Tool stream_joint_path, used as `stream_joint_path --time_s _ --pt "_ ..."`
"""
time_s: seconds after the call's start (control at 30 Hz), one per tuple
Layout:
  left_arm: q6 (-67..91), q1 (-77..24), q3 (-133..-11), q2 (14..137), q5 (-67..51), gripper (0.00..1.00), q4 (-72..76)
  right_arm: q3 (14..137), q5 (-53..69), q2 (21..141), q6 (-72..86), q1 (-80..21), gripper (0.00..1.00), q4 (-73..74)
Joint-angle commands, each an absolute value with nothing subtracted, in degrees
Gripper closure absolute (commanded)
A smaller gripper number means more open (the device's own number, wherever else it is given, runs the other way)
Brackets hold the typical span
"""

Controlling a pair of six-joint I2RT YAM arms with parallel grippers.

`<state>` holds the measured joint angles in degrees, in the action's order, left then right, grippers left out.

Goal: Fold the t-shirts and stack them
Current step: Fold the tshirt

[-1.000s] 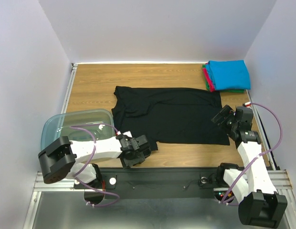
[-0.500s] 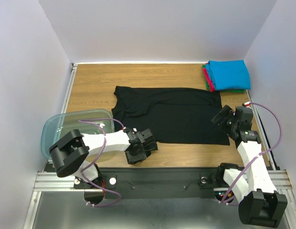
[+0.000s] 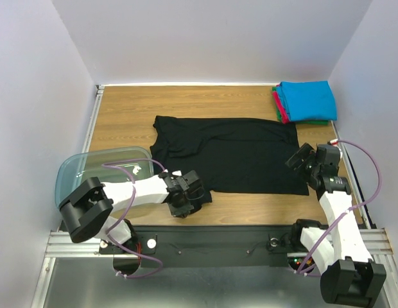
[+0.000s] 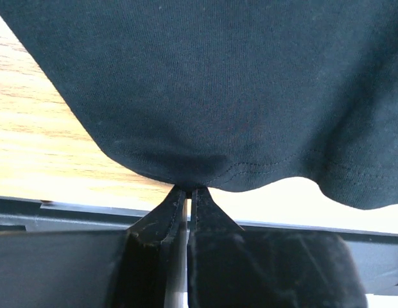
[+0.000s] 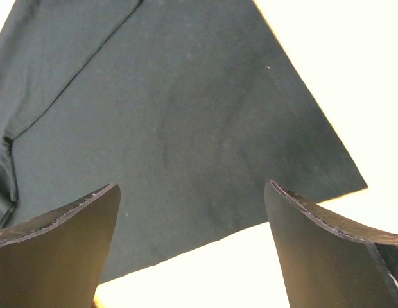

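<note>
Since the black t-shirt's free near corner lies flat, below and back from my open right gripper, I will lower that gripper and draw it back onto the hem.
A large black t-shirt lies spread flat across the middle of the wooden table. My left gripper is at its near left corner, shut on the hem; in the left wrist view the black t-shirt bunches into the closed left gripper. My right gripper hovers over the shirt's near right corner. It stands wide open, and the right wrist view shows the black t-shirt below the right gripper. Blue, red-pink and green t-shirts lie folded in a stack at the far right corner.
A translucent blue-green plastic tub stands at the near left, beside the left arm. A metal rail runs along the near table edge. Light walls close in the table on the left, far and right sides.
My left gripper has closed on the black shirt's near left hem, and its arm has shifted slightly. The right arm has stayed where it was, still open.
</note>
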<state>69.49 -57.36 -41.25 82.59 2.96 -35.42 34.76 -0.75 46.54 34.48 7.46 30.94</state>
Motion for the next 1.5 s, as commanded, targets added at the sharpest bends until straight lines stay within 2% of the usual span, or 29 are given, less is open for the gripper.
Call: stream_joint_path --time_s 0.0,0.2,0.4,0.57,0.63,0.73,0.83,0.93,1.07,1.13,1.3,1.33,1.37,1.4,1.47 --pt "68.8 -56.9 -35.6 82.4 11.1 1.00 -27.3 36.1 -6.6 44.1 37.3 7.6 0.00 37.5" --pt "67.1 -56.9 -31.7 71.4 11.4 1.00 -27.2 37.2 -12.0 43.8 50.2 7.6 0.00 45.8" --pt "65.7 -56.9 -29.0 62.9 10.8 1.00 -25.9 30.7 -11.7 42.4 56.7 7.6 0.00 46.1" --pt "64.9 -56.9 -28.3 60.3 10.2 1.00 -24.9 27.7 -16.6 44.6 60.5 7.6 0.00 43.0" --pt "65.0 -56.9 -28.0 60.1 10.3 1.00 -25.0 26.2 -17.3 45.8 61.0 7.6 0.02 40.6" --pt "65.1 -56.9 -27.8 59.9 9.9 1.00 -24.2 23.5 -17.1 47.2 61.2 7.6 0.11 35.3" --pt "65.0 -56.9 -28.0 60.1 9.6 1.00 -24.1 21.9 -15.9 50.1 61.3 7.6 0.13 31.6" --pt "65.0 -56.9 -28.6 60.1 9.8 1.00 -24.4 21.3 -16.1 51.9 61.3 7.6 0.21 29.7" --pt "65.0 -56.9 -29.5 60.0 10.0 1.00 -24.5 20.3 -16.8 53.1 61.0 7.6 0.42 27.3" --pt "64.5 -56.9 -30.1 60.1 10.1 1.00 -24.6 19.8 -16.4 52.9 60.9 7.6 0.48 25.2" --pt "65.1 -56.9 -30.8 59.7 9.5 1.00 -26.7 18.7 -14.1 52.0 59.2 7.6 0.72 23.3" --pt "65.9 -56.9 -30.4 59.1 9.1 1.00 -26.9 18.7 -13.6 51.3 58.6 7.6 0.79 23.3" --pt "66.3 -56.9 -29.1 57.8 8.6 1.00 -27.2 18.5 -12.6 50.5 58.3 7.6 0.94 23.4" --pt "66.6 -56.9 -28.6 57.0 7.8 1.00 -27.2 17.8 -12.3 49.1 58.7 7.6 0.99 24.0" --pt "67.5 -56.9 -28.0 54.2 7.0 1.00 -28.9 17.4 -11.6 44.3 59.8 7.6 1.00 25.6"
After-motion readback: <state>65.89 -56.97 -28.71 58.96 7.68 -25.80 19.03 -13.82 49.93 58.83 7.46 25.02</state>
